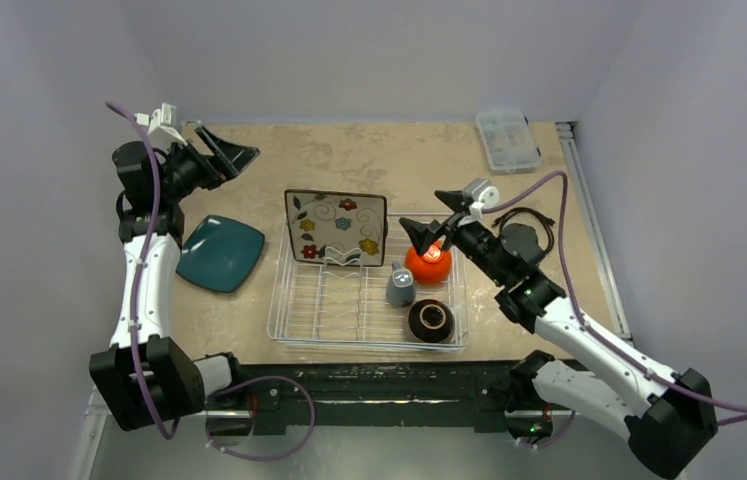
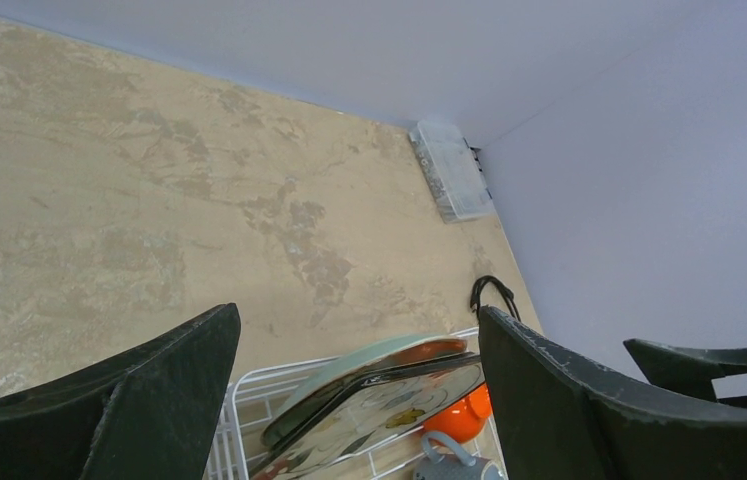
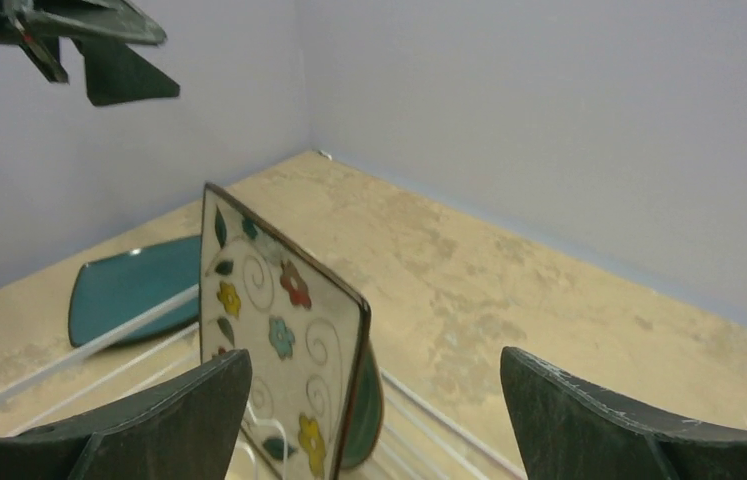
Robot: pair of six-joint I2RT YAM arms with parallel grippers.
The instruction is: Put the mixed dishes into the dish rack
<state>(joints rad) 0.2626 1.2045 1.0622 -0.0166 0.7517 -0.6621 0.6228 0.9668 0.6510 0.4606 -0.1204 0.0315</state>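
I will pull my left gripper back and down to the dark teal plate's near corner [image 1: 222,284] next, as that plate lies below and back, still outside the rack [image 1: 294,310].
The dish rack [image 1: 294,310] is a white wire basket at the table's middle. A square flower-patterned plate [image 1: 336,228] stands upright at its back, with a pale-teal plate [image 2: 349,372] leaning right behind it. At the rack's right end sit the orange bowl [image 1: 431,266], the grey cup [image 1: 400,288] and the dark brown bowl [image 1: 431,321]. A dark teal plate [image 1: 221,253] lies flat on the table left of the rack. My right gripper [image 1: 429,222] hangs open just over the orange bowl, holding nothing. My left gripper [image 1: 224,152] is raised at the back left, open and holding nothing.
A clear compartment box [image 1: 507,138] sits at the back right corner. A black coiled cable [image 1: 526,236] lies right of the rack, under my right arm. Walls close in the table at the back and both sides.
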